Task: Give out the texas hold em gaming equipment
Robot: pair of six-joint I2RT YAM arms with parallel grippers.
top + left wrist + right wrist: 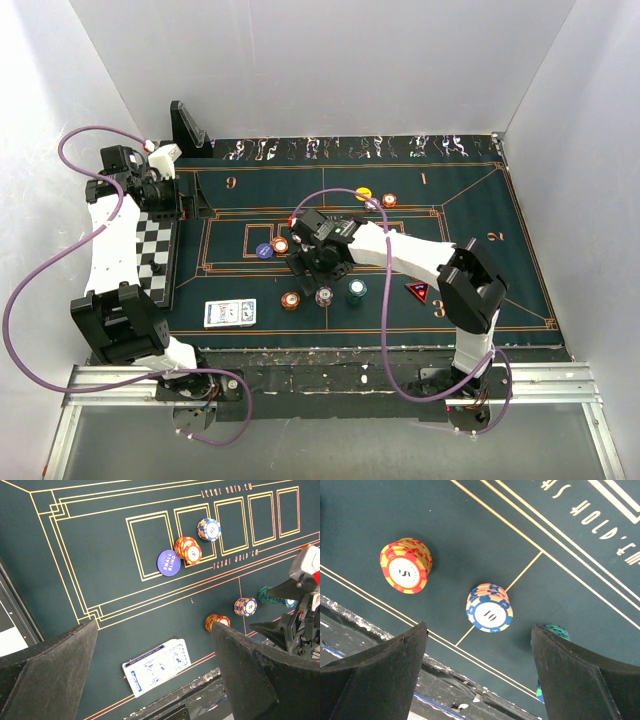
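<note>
My right gripper lowers its open fingers around the chips' sides next and closes, since the peach-and-blue stack [324, 296] stands below, between them.
A blue-backed card deck [230, 313] lies near the mat's front edge, also in the left wrist view [156, 666]. An orange chip stack [290, 300], a peach-and-blue stack [324, 296] and a teal stack [357, 291] stand in a row. A red triangular marker [418, 291] lies to their right. A blue disc [264, 251] and an orange stack [280, 244] sit mid-mat. A yellow disc [363, 193] and an orange chip [389, 200] lie farther back. My right gripper [322, 268] hangs open and empty just above the "10" stack [489, 608]. My left gripper [160, 190] is open and empty over the left side of the mat.
The chequered board [155, 250] lies along the mat's left edge, under my left arm. A black stand [188, 130] is at the back left. The dark green mat [480, 220] reaches the white walls. A blue-and-peach stack [209, 529] stands in a card box outline.
</note>
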